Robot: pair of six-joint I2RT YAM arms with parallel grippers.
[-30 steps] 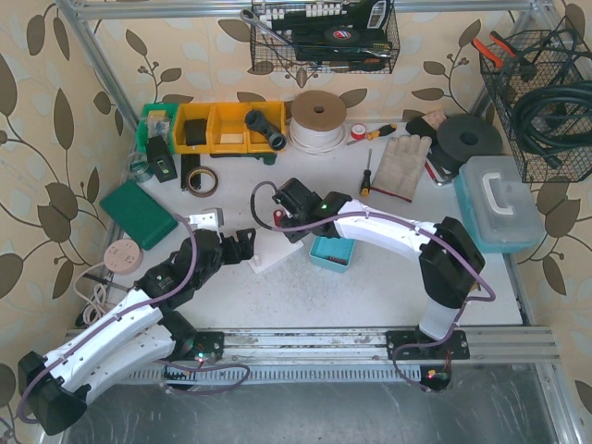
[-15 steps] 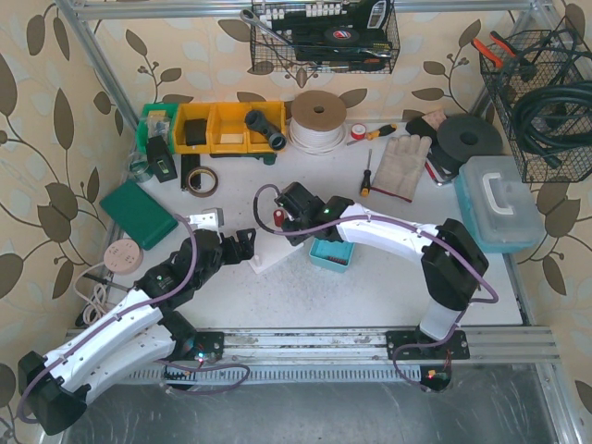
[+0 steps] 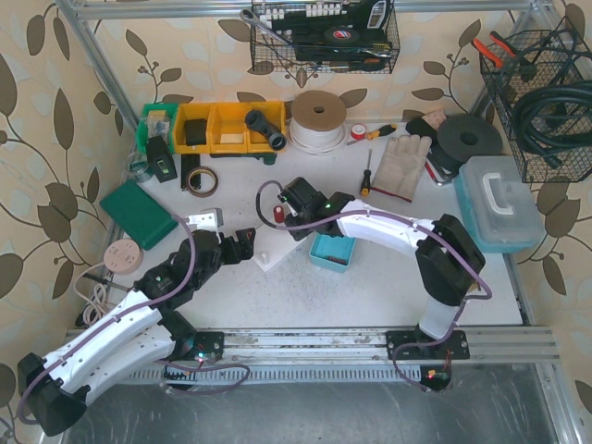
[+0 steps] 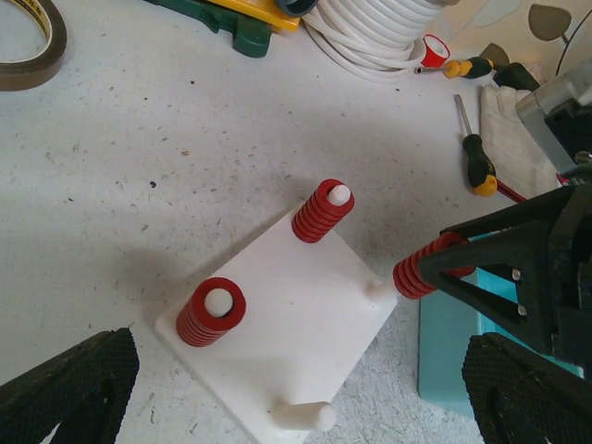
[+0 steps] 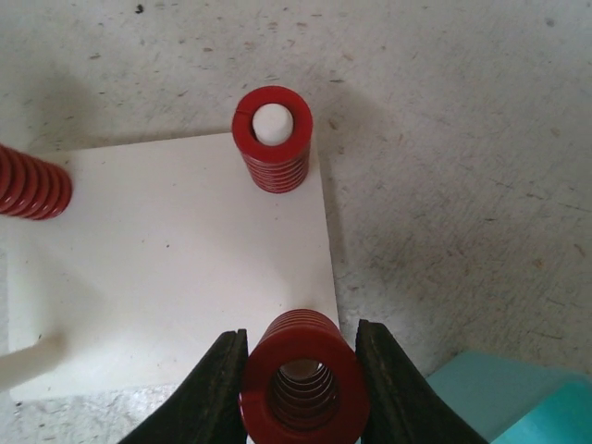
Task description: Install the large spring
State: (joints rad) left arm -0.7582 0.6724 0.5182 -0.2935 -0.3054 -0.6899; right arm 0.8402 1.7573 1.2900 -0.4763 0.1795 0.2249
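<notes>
The large red spring's lower end meets the tip of the peg by the teal tray, so my right gripper will lower over it and release the spring.
A white plate (image 4: 296, 314) carries four pegs. Red springs sit on two of them (image 4: 211, 312) (image 4: 323, 210). One peg (image 4: 310, 416) is bare. My right gripper (image 5: 303, 384) is shut on the large red spring (image 5: 303, 370) and holds it in line with the fourth peg (image 4: 379, 291), with the spring's lower end at the peg's tip. It also shows in the left wrist view (image 4: 424, 266). My left gripper (image 4: 298, 370) is open wide and empty, hovering over the plate's near edge. In the top view the right gripper (image 3: 280, 215) is over the plate (image 3: 270, 257), with the left gripper (image 3: 242, 245) beside it.
A teal tray (image 3: 331, 252) lies right of the plate, under the right arm. Behind are a tape roll (image 3: 200, 179), yellow bins (image 3: 227, 127), a white cable coil (image 3: 318, 118), screwdrivers (image 3: 366, 173) and a glove (image 3: 398, 165). A green case (image 3: 137, 213) lies at the left.
My right gripper, with the spring, has shifted slightly over the plate's corner. My left gripper has stayed still. Nothing was let go.
</notes>
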